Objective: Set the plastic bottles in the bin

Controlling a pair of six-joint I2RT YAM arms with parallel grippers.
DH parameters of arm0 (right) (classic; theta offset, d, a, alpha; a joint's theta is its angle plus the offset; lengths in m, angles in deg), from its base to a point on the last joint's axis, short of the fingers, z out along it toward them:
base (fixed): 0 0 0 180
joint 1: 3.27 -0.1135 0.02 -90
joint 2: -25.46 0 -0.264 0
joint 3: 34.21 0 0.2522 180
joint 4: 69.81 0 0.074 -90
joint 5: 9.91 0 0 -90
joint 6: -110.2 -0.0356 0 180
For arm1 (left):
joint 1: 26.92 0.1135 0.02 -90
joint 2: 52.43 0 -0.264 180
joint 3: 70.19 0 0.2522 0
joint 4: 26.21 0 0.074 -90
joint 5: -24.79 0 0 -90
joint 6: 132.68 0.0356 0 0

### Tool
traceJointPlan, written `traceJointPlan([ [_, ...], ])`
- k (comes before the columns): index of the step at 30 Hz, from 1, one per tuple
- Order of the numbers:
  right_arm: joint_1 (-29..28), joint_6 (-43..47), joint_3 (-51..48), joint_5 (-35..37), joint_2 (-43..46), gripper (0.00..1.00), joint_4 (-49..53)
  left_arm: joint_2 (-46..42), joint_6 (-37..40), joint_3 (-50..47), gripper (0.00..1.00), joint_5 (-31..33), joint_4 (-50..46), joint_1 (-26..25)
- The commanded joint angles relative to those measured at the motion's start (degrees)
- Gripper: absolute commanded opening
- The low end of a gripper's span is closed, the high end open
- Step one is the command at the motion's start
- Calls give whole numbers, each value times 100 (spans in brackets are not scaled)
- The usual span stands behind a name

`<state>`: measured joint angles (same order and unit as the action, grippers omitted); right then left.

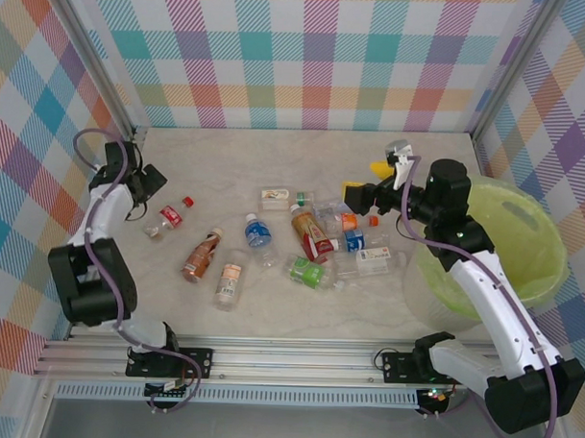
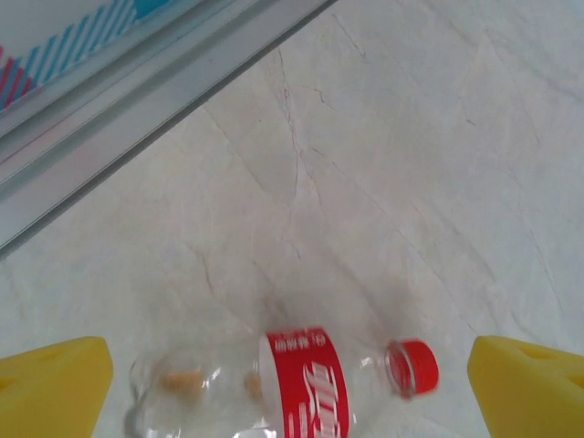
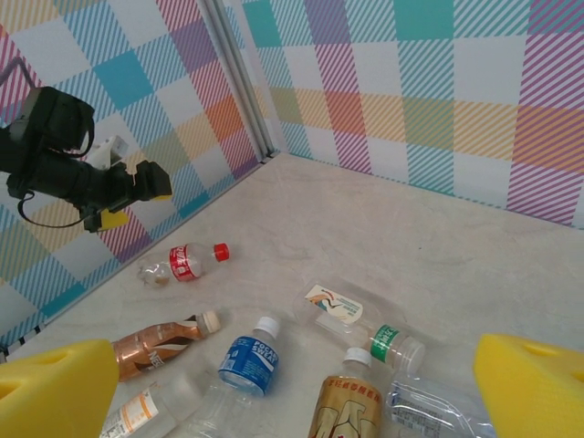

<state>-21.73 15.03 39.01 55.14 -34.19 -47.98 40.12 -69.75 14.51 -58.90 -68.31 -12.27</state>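
The left gripper turns and comes back and down over the clear base end (image 1: 157, 226) (image 2: 203, 391) next, since the red-labelled bottle lies lengthwise from finger to finger.
Several plastic bottles lie scattered across the middle of the marble table. Apart on the left lies a red-labelled, red-capped bottle (image 1: 169, 218) (image 2: 306, 383) (image 3: 185, 264). My left gripper (image 1: 151, 183) (image 2: 292, 388) hovers over it, open, a yellow pad on each side and nothing held. Other bottles include a brown one (image 1: 202, 255) (image 3: 155, 342), a blue-labelled one (image 1: 257, 232) (image 3: 246, 360) and a gold one (image 1: 311, 234) (image 3: 351, 406). My right gripper (image 1: 364, 181) (image 3: 292, 392) hangs open above the pile's far right. The yellow-green bin (image 1: 541, 249) stands at the right.
Plaid walls close in the back and sides. An aluminium rail (image 2: 137, 100) runs along the left wall by the red bottle, and frame rails (image 1: 288, 358) cross the near edge. My right arm (image 1: 482, 283) reaches over the bin's left part.
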Motion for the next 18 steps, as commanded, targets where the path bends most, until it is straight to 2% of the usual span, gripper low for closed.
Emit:
traceJointPlan([
  [1,-60,170,-69,146,210,100,69,570,502,287,100,-903,9,100],
  [5,-62,240,-180,246,396,100,92,878,628,248,100,-1412,223,108],
  [10,-70,349,-217,321,513,100,233,728,624,-372,100,-2089,598,108],
  [18,-69,375,-224,324,490,100,253,-81,403,-1361,100,-2237,538,40],
])
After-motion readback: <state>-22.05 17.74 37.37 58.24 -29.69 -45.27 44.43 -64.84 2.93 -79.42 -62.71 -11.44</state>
